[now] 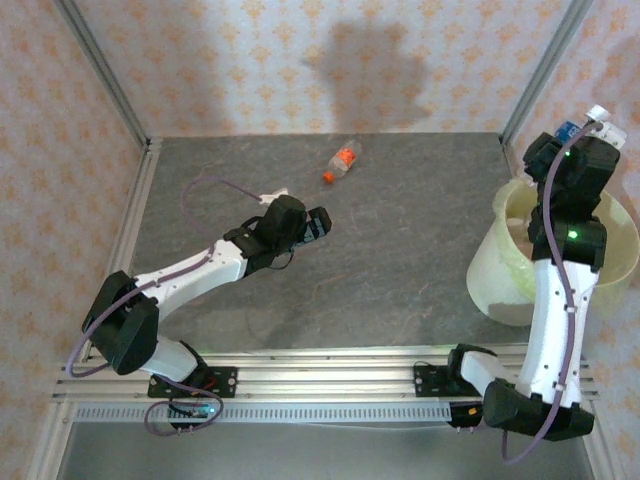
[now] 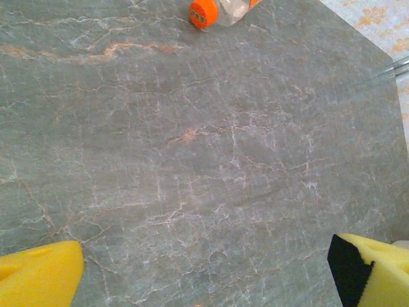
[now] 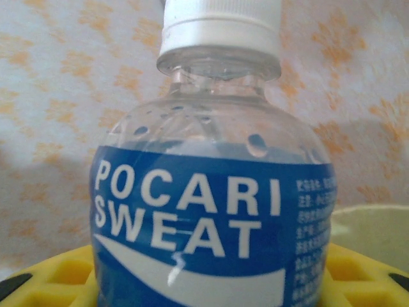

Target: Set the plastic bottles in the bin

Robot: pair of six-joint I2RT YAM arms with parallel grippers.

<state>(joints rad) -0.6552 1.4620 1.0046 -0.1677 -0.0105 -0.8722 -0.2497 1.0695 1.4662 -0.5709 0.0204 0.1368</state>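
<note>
The bin's opening (image 1: 612,224) is below and back from my right gripper, which needs to draw back next and tip down over it to let go of the bottle.
My right gripper (image 1: 578,138) is raised over the far side of the bin (image 1: 492,285), a large pale yellow-green bucket at the table's right edge. It is shut on a clear plastic bottle (image 3: 211,204) with a blue label and a white cap (image 1: 598,112), upright between the yellow fingers (image 3: 54,275). A second plastic bottle (image 1: 343,160), with an orange cap (image 2: 203,11), lies on its side at the back middle of the table. My left gripper (image 1: 318,225) hovers open over bare table some way short of that bottle, its yellow fingertips (image 2: 38,275) wide apart.
The bin's rim (image 3: 377,227) shows behind the held bottle. Metal posts (image 1: 105,75) and patterned walls close off the back and sides of the grey stone-patterned table (image 1: 400,230). An aluminium rail (image 1: 330,385) runs along the near edge.
</note>
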